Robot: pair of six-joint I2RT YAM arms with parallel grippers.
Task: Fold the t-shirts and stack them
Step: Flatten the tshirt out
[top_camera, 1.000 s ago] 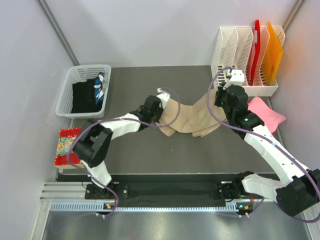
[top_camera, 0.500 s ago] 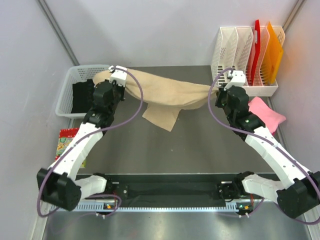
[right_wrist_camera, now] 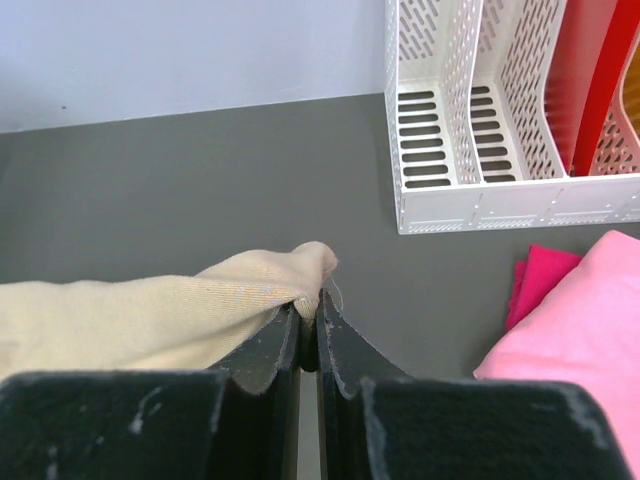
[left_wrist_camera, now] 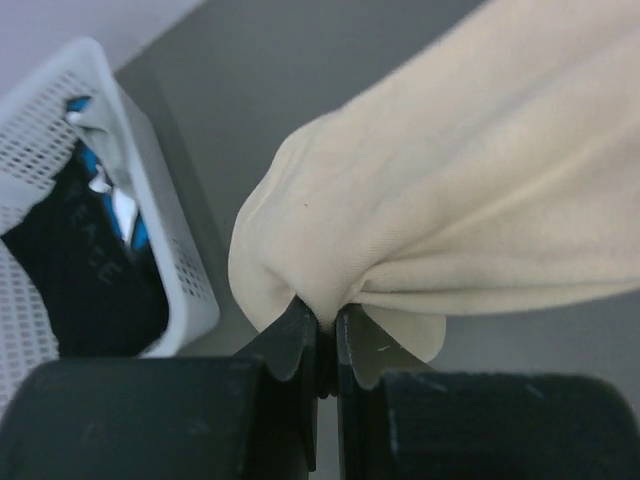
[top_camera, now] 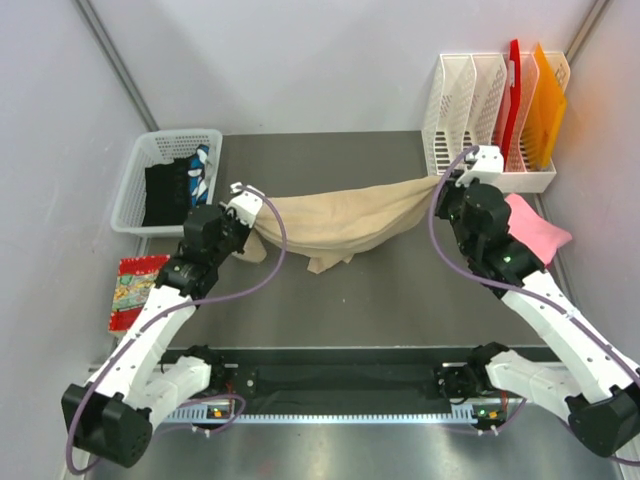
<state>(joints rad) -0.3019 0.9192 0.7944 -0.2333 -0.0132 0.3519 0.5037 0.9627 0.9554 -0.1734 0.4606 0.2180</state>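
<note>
My right gripper needs to move a little back and down next, to let go of the shirt's end, because the cloth still hangs above the table.
A tan-beige t-shirt (top_camera: 340,220) hangs stretched between my two grippers above the dark table mat (top_camera: 330,290). My left gripper (top_camera: 245,215) is shut on the shirt's left end (left_wrist_camera: 400,210). My right gripper (top_camera: 445,185) is shut on its right end (right_wrist_camera: 200,310). The cloth sags in the middle, and a loose flap (top_camera: 325,260) droops toward the mat. A bright pink t-shirt (top_camera: 535,228) lies folded at the right edge, partly behind my right arm, and shows in the right wrist view as the pink t-shirt (right_wrist_camera: 590,320).
A white mesh basket (top_camera: 165,180) with dark clothes stands at the back left, near my left gripper. A white file rack (top_camera: 490,120) holding red and orange plastic sheets (top_camera: 530,100) stands at the back right. A patterned red item (top_camera: 130,290) lies off the mat's left edge.
My left gripper has pulled the shirt's left end out from the middle to the left, swung back toward the basket, then come nearer, ending higher up. The shirt is now spread between both grippers.
</note>
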